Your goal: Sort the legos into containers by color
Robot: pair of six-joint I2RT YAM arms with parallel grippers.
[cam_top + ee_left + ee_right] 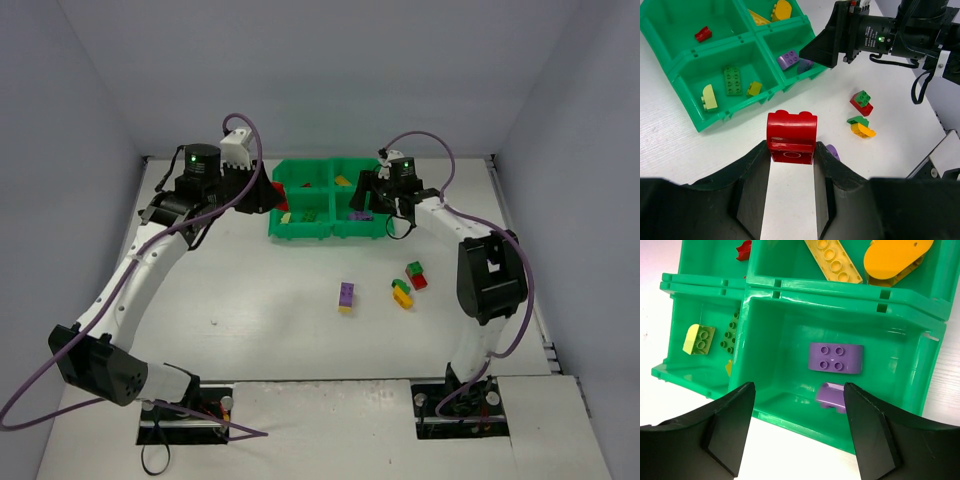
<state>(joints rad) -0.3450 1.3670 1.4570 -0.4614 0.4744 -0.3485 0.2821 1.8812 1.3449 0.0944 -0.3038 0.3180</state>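
Next, my left gripper moves outward and down to release the brick over the small red piece's compartment (301, 177) (689, 29), since that lies below and outward of the gripper.
My left gripper (268, 196) (791, 151) is shut on a red brick (791, 135), held in the air at the left side of the green tray (300, 237). My right gripper (364, 196) (797, 396) is open and empty, hovering over the tray's front right compartment, where two purple bricks (835, 358) lie. The front left compartment holds green and lime bricks (732, 80). The back right holds yellow and orange bricks (832, 260). The back left holds a small red piece (703, 34).
Loose bricks lie on the white table in front of the tray: a purple-on-yellow stack (346, 296), a green-on-red stack (415, 274) (861, 102) and a green-and-orange pair (402, 293) (860, 127). Grey walls enclose the table.
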